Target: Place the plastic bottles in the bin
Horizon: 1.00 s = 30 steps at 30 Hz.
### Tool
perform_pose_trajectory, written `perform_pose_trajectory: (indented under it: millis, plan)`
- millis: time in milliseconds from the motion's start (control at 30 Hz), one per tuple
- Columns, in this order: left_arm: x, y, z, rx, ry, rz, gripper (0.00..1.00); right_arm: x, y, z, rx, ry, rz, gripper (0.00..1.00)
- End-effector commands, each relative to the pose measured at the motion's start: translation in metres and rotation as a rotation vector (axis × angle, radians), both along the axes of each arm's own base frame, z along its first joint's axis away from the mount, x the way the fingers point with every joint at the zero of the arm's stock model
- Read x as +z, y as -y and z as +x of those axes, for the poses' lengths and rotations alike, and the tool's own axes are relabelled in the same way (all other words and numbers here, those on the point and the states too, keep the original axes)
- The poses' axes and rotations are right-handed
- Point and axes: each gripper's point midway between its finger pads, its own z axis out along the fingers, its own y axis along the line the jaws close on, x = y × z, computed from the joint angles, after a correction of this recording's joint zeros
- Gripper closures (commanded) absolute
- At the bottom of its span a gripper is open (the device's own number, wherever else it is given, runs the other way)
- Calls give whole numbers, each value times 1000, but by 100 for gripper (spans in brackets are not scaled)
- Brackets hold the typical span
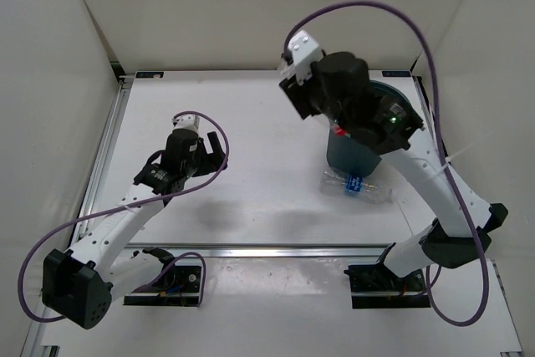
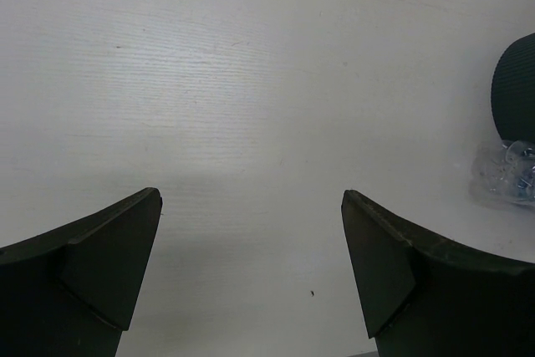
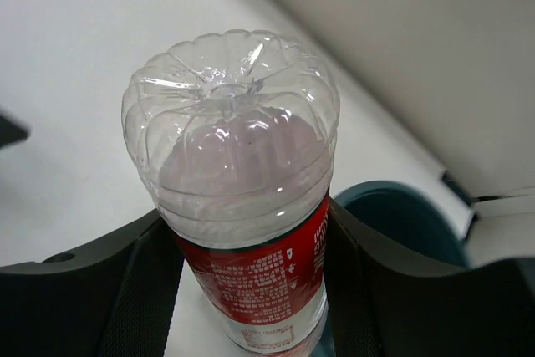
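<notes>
The bottle is still beside the bin's opening. It goes to the right in the top view over the bin's opening [image 1: 389, 91] [image 3: 405, 221] next, where my right gripper releases it.
My right gripper [image 3: 251, 290] is shut on the red-labelled plastic bottle [image 3: 242, 173]. Its clear base points toward the wrist camera and its label sits between the fingers [image 3: 376, 273]. The dark teal bin [image 3: 405, 219] lies just beyond and below it. From above, the right wrist covers most of the bin [image 1: 351, 156], and a bit of red [image 1: 338, 130] shows at its rim. A blue-labelled bottle [image 1: 355, 183] lies on the table against the bin's near side; it also shows in the left wrist view as a bottle [image 2: 506, 171]. My left gripper [image 2: 251, 198] hangs open over bare table.
White walls close in the table at the back and both sides. A metal rail [image 1: 276, 250] runs along the near edge, with the two arm bases in front of it. In the left wrist view the bin [image 2: 514, 89] stands at the far right.
</notes>
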Motion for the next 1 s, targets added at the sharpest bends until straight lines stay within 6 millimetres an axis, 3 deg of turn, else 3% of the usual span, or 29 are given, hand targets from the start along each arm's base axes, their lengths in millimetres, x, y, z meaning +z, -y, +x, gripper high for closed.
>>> perform_pose_trajectory:
  millis: [0,133,233,367,400,433,467,533,567,633,667,700,733,800,833,867,933,967]
  plan:
    - [10,-3,6,14,21,11,0,30,36,36,-130,144,-94,67]
    - [7,-3,7,14,13,14,0,29,74,70,-222,169,-90,64]
    - [7,-1,6,7,10,10,0,22,118,99,-338,168,-56,61]
    - [7,-2,6,1,12,17,0,21,140,119,-372,129,62,56]
    - [7,-2,6,1,12,17,0,25,141,120,-372,130,86,47]
    - [7,-2,6,-4,14,24,0,25,141,120,-375,126,96,14]
    - [7,-2,6,-4,14,24,0,25,143,120,-404,120,117,0]
    - [10,-2,6,-4,24,20,0,21,144,111,-407,92,138,0]
    - [8,-4,5,3,18,28,0,32,140,96,-382,114,156,0]
    - [7,-5,3,3,16,29,0,19,106,73,-232,102,142,0]
    - [7,-5,3,9,14,21,0,35,98,54,-167,162,168,0]
    - [4,-8,1,18,14,28,0,30,85,43,-100,172,149,0]
    - [-2,-9,-1,23,0,26,0,5,63,27,3,151,87,0]
    - [-3,-9,-3,23,0,26,0,-13,41,-5,131,103,67,0]
    - [-3,-9,-3,29,-2,19,0,-30,36,-12,155,62,36,0]
    - [-7,-10,-5,29,-10,23,0,-64,36,-23,177,-20,-31,0]
    - [-10,-10,-4,29,-19,27,0,-99,31,-40,204,-84,-117,0]
    - [-10,-10,-4,29,-19,27,0,-131,31,-45,198,-140,-174,0]
